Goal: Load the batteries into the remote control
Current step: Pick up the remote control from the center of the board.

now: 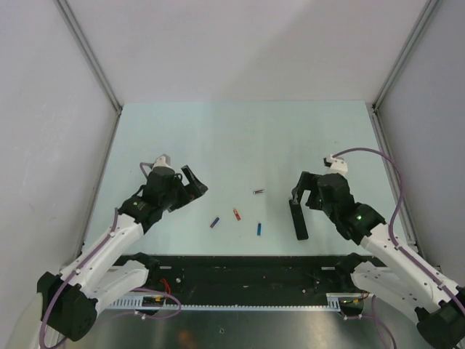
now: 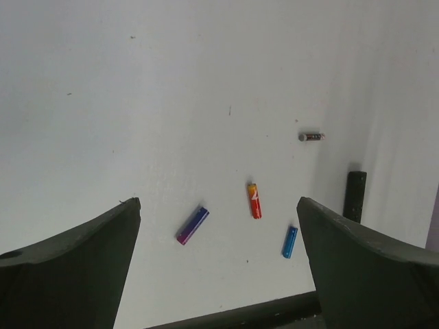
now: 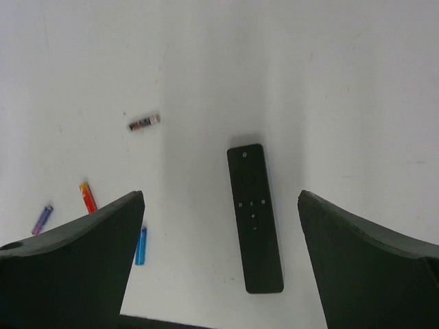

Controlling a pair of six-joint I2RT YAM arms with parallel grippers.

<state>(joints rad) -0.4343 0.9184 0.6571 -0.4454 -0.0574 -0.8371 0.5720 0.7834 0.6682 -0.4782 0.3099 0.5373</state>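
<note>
The right gripper should next move down and to the left in the top view, around the remote's middle by its buttons (image 1: pixel 298 219) (image 3: pixel 254 216), since the table is bare on either side of both long edges of the remote.
The black remote control (image 1: pixel 298 218) lies flat on the table, buttons up, and also shows in the right wrist view (image 3: pixel 255 216). My right gripper (image 1: pixel 304 195) is open and empty, hovering just above and behind the remote, whose body sits between my fingers in the wrist view. Four batteries lie loose to the remote's left: silvery-dark (image 1: pixel 258 192), red-orange (image 1: pixel 236 214), purple-blue (image 1: pixel 214 222), bright blue (image 1: pixel 259 229). My left gripper (image 1: pixel 192 185) is open and empty, left of the batteries. In the left wrist view the purple-blue (image 2: pixel 192 225), red-orange (image 2: pixel 254 200) and bright blue (image 2: pixel 289 241) batteries lie ahead of it.
A black rail (image 1: pixel 247 280) runs along the table's near edge between the arm bases. Grey walls with metal posts (image 1: pixel 102 80) enclose the left, right and back of the pale green table (image 1: pixel 240 138).
</note>
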